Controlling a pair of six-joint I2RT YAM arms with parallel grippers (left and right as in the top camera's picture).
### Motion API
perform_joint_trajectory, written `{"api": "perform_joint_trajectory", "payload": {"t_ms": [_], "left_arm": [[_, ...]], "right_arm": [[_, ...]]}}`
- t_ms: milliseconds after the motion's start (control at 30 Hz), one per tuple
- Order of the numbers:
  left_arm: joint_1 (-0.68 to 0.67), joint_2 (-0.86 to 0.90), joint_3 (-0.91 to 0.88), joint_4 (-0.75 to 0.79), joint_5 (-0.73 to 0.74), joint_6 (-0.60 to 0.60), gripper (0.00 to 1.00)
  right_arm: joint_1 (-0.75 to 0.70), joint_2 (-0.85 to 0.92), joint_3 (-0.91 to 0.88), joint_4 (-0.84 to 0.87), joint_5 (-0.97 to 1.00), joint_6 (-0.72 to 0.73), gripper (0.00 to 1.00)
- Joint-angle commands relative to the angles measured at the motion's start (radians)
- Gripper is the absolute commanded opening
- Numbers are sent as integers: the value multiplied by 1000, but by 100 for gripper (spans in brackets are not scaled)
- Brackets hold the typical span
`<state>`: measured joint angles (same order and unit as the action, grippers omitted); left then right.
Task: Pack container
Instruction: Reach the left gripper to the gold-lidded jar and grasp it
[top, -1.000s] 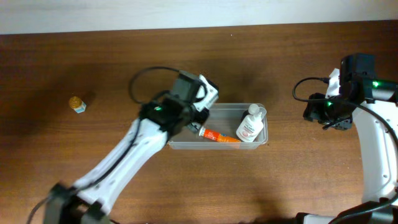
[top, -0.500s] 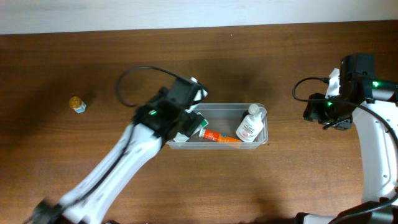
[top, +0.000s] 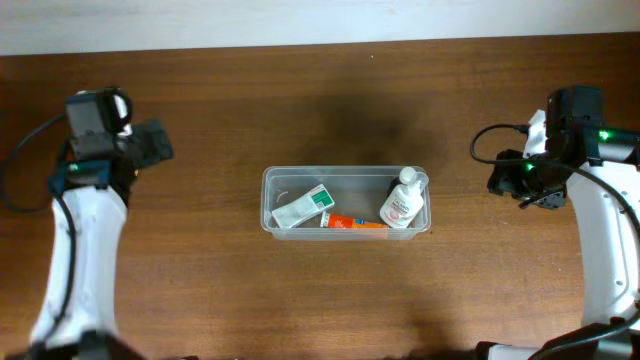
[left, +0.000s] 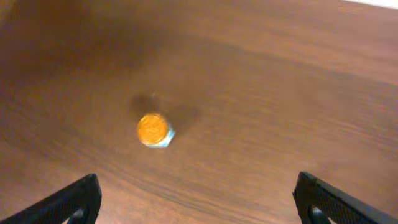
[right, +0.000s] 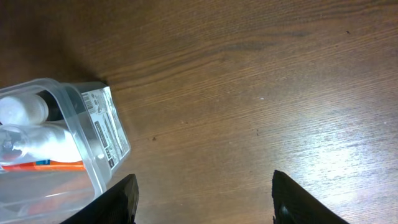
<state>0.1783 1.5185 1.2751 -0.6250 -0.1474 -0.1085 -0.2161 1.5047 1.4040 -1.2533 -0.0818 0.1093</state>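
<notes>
My left gripper lowers and moves toward the orange-capped jar (left: 154, 130) next, with its open fingers on either side of the jar.
The clear plastic container (top: 345, 171) sits mid-table and holds a white-and-green box (top: 302, 207), an orange tube (top: 355, 222) and a white bottle (top: 403, 203). My left gripper (top: 148, 146) is far to its left. In the left wrist view that gripper (left: 202, 205) is open and empty above bare wood, with a small orange-capped jar (left: 153, 130) standing ahead of it. My right gripper (top: 520, 183) hovers right of the container. In the right wrist view it (right: 208, 202) is open and empty, and the container's labelled end wall (right: 102, 137) shows at the left.
The wooden table (top: 320, 290) runs to a pale wall strip at the back. Black cables loop from both arms. In the overhead view the left arm hides the orange-capped jar.
My left arm has swung from the container to the far left of the table. Its jaws opened, and the white-and-green box now lies in the container. The right arm has not moved.
</notes>
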Motion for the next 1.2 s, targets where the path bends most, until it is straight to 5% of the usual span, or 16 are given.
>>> {"api": "perform_joint_trajectory", "payload": {"t_ms": [0, 167, 433, 900, 967, 1167], "left_arm": [[93, 159, 109, -5, 89, -93, 99], [119, 378, 267, -37, 100, -93, 99], [140, 567, 271, -15, 100, -93, 99], [186, 666, 272, 36, 100, -93, 99], [186, 666, 272, 38, 100, -92, 93], [184, 666, 272, -2, 108, -93, 53]], "right_arm": [[2, -2, -7, 0, -14, -2, 61], [2, 0, -7, -1, -14, -2, 61], [2, 1, -7, -3, -13, -2, 61], [2, 16, -7, -11, -13, -2, 61], [2, 23, -7, -13, -13, -2, 61], [2, 25, -7, -13, -12, -6, 61]]}}
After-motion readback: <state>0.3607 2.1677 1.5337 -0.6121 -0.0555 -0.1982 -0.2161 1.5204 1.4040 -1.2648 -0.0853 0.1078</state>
